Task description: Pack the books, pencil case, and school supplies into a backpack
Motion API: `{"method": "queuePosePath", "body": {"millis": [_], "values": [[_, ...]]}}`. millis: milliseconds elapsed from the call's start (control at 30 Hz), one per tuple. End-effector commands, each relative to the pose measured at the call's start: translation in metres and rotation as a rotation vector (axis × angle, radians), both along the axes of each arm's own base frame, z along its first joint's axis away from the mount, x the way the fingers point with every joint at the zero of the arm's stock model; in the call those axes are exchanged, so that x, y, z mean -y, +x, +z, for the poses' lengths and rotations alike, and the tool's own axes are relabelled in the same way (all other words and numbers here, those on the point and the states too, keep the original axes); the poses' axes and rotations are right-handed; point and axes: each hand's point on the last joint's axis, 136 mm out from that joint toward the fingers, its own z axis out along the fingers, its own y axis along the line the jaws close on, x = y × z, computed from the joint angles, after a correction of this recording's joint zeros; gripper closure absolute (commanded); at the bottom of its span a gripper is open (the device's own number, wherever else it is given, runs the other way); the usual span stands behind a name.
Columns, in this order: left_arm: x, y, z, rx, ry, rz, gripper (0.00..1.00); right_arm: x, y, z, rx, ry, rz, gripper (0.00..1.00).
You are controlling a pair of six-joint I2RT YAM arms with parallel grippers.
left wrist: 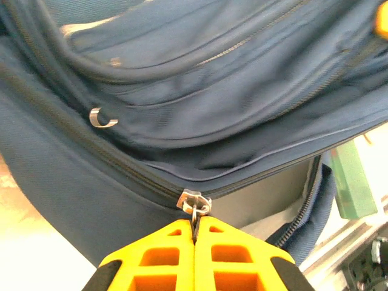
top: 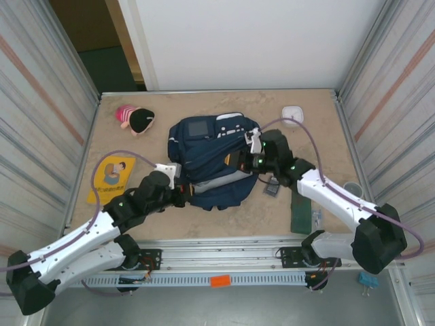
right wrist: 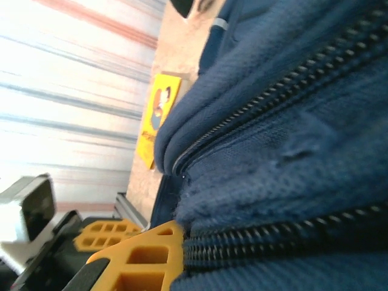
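The zipper pull next goes away from my base along the backpack's edge by the yellow book [top: 112,175] in my left gripper, then gets released.
The navy backpack [top: 214,163] lies in the middle of the table. My left gripper [top: 182,197] is at its near left edge, shut on the metal zipper pull [left wrist: 195,206]. Beyond the pull the zipper stands partly open on a grey lining [left wrist: 267,197]. My right gripper [top: 246,160] is pressed into the backpack's right side, one yellow finger [right wrist: 145,254] against bunched fabric [right wrist: 273,182] and the other hidden by it. The yellow book [top: 112,175] lies at the left and the green book [top: 299,210] at the right front. The dark grey slab [top: 272,187] lies under the right arm.
A pink and black doll [top: 136,119] lies at the back left. A white square device [top: 293,113] sits at the back right. Striped walls close both sides, and a metal rail [top: 224,248] runs along the near edge.
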Motion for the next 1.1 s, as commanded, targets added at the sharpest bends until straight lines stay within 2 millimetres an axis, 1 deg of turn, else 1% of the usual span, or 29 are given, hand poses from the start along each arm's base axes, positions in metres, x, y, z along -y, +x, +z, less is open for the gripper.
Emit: {"method": "queuePosePath", "body": {"millis": [0,67,167,200,267,333,367,433,500,533,633,700,767,833,933,1067], "values": [[-0.033,0.012,-0.021,0.025,0.108,0.1,1.0,0.007,-0.016,0.03,0.067,-0.01,0.218,0.99],[-0.036,0.018,-0.019,0.055,0.101,0.107,1.0,0.006,-0.02,0.043,0.068,0.022,0.303,1.0],[-0.034,0.027,-0.006,0.112,0.072,0.089,1.0,0.003,-0.023,0.055,0.096,-0.005,0.377,1.0],[-0.032,0.029,-0.002,0.13,0.062,0.072,1.0,0.003,-0.024,0.055,0.095,-0.013,0.391,1.0],[-0.023,0.031,0.012,0.193,0.041,0.013,1.0,0.001,-0.023,0.057,0.104,-0.018,0.42,1.0],[-0.024,0.034,0.02,0.233,0.057,0.006,1.0,-0.001,-0.024,0.058,0.1,-0.006,0.453,1.0],[-0.027,0.037,0.019,0.243,0.08,0.019,1.0,-0.002,-0.026,0.061,0.098,0.006,0.476,1.0],[-0.041,0.044,0.012,0.249,0.15,0.074,1.0,-0.004,-0.031,0.065,0.101,0.014,0.524,1.0],[-0.053,0.051,0.006,0.241,0.178,0.116,1.0,-0.004,-0.034,0.073,0.122,0.015,0.55,1.0],[-0.059,0.056,0.003,0.236,0.176,0.14,1.0,-0.004,-0.035,0.078,0.14,0.019,0.56,1.0],[-0.073,0.069,-0.005,0.227,0.148,0.194,1.0,-0.003,-0.037,0.086,0.166,0.019,0.578,1.0],[-0.082,0.077,-0.009,0.217,0.137,0.234,1.0,-0.002,-0.038,0.088,0.166,0.012,0.59,1.0],[-0.088,0.084,-0.013,0.216,0.143,0.259,1.0,-0.002,-0.038,0.091,0.174,0.009,0.595,1.0],[-0.087,0.091,-0.014,0.232,0.154,0.262,1.0,-0.002,-0.04,0.094,0.182,0.017,0.607,1.0],[-0.09,0.101,-0.019,0.243,0.174,0.296,1.0,-0.003,-0.045,0.104,0.201,0.044,0.635,1.0],[-0.105,0.113,-0.039,0.197,0.24,0.385,1.0,-0.003,-0.052,0.115,0.234,0.073,0.658,1.0]]}}
